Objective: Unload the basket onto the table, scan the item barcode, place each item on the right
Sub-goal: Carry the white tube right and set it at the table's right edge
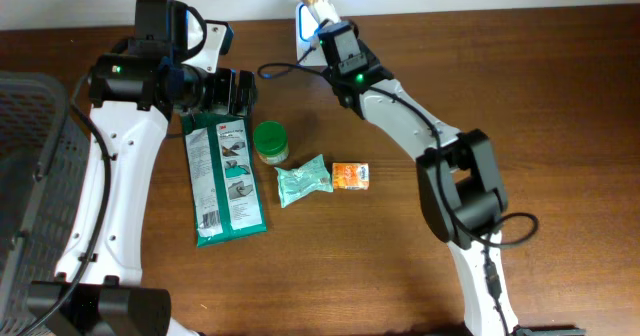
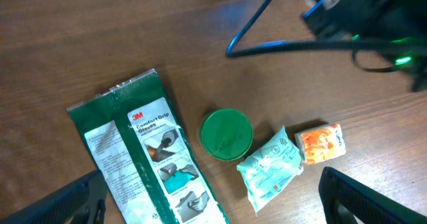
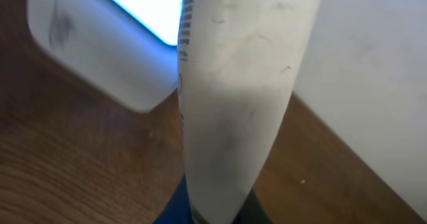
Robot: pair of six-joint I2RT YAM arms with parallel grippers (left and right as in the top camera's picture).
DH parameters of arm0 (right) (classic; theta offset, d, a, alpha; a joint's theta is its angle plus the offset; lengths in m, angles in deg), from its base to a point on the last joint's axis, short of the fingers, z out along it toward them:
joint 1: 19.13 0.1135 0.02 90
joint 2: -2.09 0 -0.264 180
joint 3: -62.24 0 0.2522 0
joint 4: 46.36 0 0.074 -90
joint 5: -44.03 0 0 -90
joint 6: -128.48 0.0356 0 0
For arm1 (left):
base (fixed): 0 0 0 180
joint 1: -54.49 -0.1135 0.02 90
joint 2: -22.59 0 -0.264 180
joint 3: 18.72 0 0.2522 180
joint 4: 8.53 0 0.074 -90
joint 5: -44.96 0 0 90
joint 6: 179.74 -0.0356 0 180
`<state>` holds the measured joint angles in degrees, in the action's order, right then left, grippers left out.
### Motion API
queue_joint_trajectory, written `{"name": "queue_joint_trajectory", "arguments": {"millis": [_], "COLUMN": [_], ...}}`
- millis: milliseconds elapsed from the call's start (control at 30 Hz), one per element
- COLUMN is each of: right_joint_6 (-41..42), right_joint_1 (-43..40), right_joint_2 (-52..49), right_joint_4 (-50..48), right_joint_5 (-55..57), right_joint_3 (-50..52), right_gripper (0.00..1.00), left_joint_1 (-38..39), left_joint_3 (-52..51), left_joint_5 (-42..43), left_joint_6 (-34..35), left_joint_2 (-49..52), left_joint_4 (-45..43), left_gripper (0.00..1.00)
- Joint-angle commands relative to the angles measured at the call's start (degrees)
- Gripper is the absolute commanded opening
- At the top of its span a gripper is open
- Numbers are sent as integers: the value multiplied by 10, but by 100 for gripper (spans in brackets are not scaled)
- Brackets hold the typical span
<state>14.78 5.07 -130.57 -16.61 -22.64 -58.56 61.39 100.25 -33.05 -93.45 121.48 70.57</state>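
My right gripper takes the tube back from the scanner and down next, then releases it, as open tabletop lies below the gripper, to its right in the overhead view.
My right gripper point(image 1: 333, 31) is shut on a white tube point(image 1: 322, 8) with a tan cap, held at the table's far edge right beside the white scanner point(image 1: 302, 28). Seen from the right wrist, the tube point(image 3: 233, 104) rises from the right gripper point(image 3: 217, 214) and fills the middle, with the scanner point(image 3: 100, 51) and its blue-lit window just left of it. My left gripper point(image 1: 236, 91) hangs open above the top end of a green 3M glove pack point(image 1: 225, 176). Its dark fingers point(image 2: 73, 204) frame the left wrist view's lower corners, nothing between them.
A green-lidded jar point(image 1: 270, 141), a mint-green pouch point(image 1: 303, 179) and a small orange packet point(image 1: 351, 175) lie in a row mid-table. A dark mesh basket point(image 1: 30, 176) stands at the left edge. A black cable point(image 1: 285, 68) curves by the right arm.
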Motion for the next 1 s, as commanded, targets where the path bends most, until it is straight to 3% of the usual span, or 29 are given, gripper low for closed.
{"name": "queue_joint_trajectory", "arguments": {"millis": [0,67,133,267,400,533,700,733,767,800,900,967], "right_joint_6": [154,244,303,307,306,306,307,306,306,306,306,296], "right_joint_1": [-36,-88,-143,-230,-293,-331,-333,-333,-333,-333,-332,-332], "right_joint_2": [123,177,215,214,213,213,213,213,213,213,214,214], "right_joint_4": [66,158,280,495,506,453,447,452,460,469,507,554], "right_joint_5": [-78,-175,-200,-192,-99,-91,-92,-94,-94,-94,-103,-176], "right_joint_3": [-19,-19,-19,-5,115,225,247,247,247,246,202,140], "right_gripper": [4,4,4,4,4,4,4,10,31,44,53,55], "left_joint_1": [1,1,1,1,1,1,1,1,1,1,1,1], "left_joint_3": [3,3,3,3,3,3,3,3,3,3,3,3], "left_joint_5": [0,0,0,0,0,0,0,0,0,0,0,0], "left_joint_6": [-11,-11,-11,-11,-11,-11,-11,-11,-11,-11,-11,-11], "left_joint_2": [-1,-1,-1,-1,-1,-1,-1,-1,-1,-1,-1,-1], "left_joint_4": [-1,-1,-1,-1,-1,-1,-1,-1,-1,-1,-1,-1], "left_gripper": [99,99,99,99,99,99,99,99,99,99,99,99]}}
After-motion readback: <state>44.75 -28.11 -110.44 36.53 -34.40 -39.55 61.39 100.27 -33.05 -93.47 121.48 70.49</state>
